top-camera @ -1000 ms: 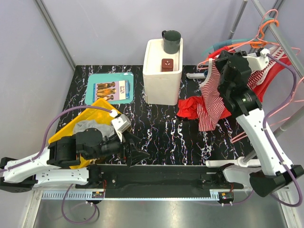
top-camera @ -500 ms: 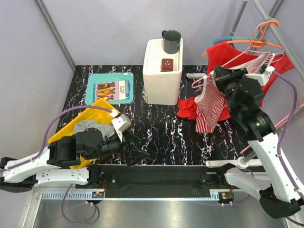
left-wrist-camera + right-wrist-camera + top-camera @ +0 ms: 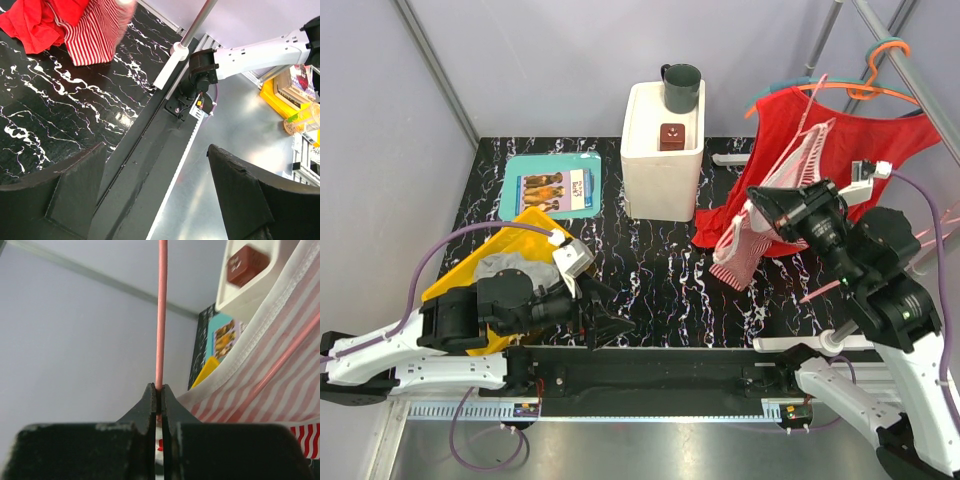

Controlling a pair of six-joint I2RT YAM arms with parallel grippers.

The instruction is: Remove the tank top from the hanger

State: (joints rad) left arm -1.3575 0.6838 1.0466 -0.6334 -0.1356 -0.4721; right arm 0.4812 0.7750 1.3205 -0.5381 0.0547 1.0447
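Note:
The tank top's far shoulder [image 3: 818, 132] is still on its hanger, so my left gripper reaches up and outward, rightward in the top view, onto that shoulder next.
The red-and-white striped tank top [image 3: 738, 250] hangs from a thin pink hanger [image 3: 810, 125] above the right side of the table. My right gripper [image 3: 757, 205] is shut on the hanger's wire [image 3: 161, 315], fingers pressed flat together [image 3: 160, 390]. The striped cloth [image 3: 270, 370] drapes to the right of them in the right wrist view. My left gripper [image 3: 610, 322] is held well above the table's near edge, open and empty [image 3: 157, 195]. It is far from the tank top [image 3: 97, 30].
A red garment [image 3: 850, 130] hangs on an orange hanger [image 3: 880, 60] from the slanted rack bar [image 3: 910, 75]. Red cloth [image 3: 715, 225] lies on the table. A white box [image 3: 663, 150] carries a dark mug [image 3: 681, 87]. A teal tray [image 3: 553, 185] and a yellow bin [image 3: 500, 255] sit at the left.
My right arm has swung left and toward the near edge, carrying the pink hanger and striped tank top away from the rack. The red garment behind is now uncovered. Left arm still.

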